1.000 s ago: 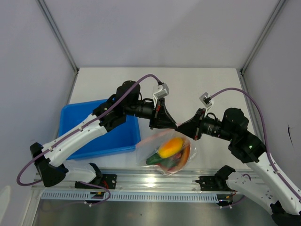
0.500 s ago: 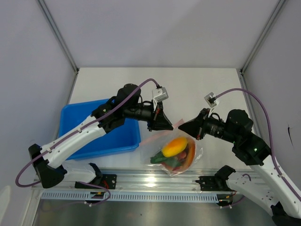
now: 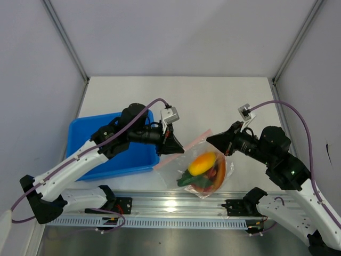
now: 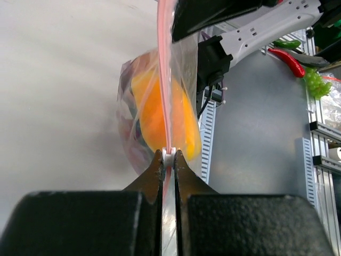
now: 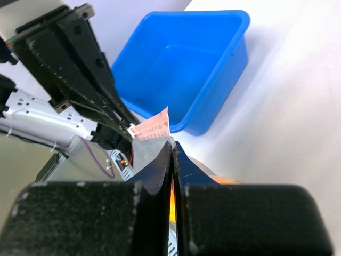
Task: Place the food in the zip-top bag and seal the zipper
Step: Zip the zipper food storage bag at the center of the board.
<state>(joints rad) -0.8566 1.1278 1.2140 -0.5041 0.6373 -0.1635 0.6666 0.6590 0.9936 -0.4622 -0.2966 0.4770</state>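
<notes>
My left gripper should next follow the pink zipper to the zipper's tray-side end (image 3: 159, 165), on its left in the top view, and let go of the zipper.
The zip-top bag (image 3: 205, 172) lies near the table's front edge. It holds the food: a yellow-orange piece (image 3: 202, 163), a green piece (image 3: 186, 180) and red pieces (image 3: 217, 174). The pinkish zipper (image 3: 198, 138) runs stretched between my two grippers. My left gripper (image 3: 180, 150) is shut on the zipper at a small white slider (image 4: 168, 156); the strip (image 4: 164, 80) runs straight away from it over the orange food (image 4: 160, 120). My right gripper (image 3: 209, 139) is shut on the bag's mouth corner (image 5: 154, 143), beside the pink strip (image 5: 152, 127).
The blue plastic tray (image 3: 85, 140) stands at the left under my left arm, and also shows in the right wrist view (image 5: 181, 69). A metal rail (image 3: 170, 205) runs along the table's front edge just below the bag.
My left gripper has slid left along the zipper, away from the right gripper. The right gripper and the bag have shifted a little to the right.
</notes>
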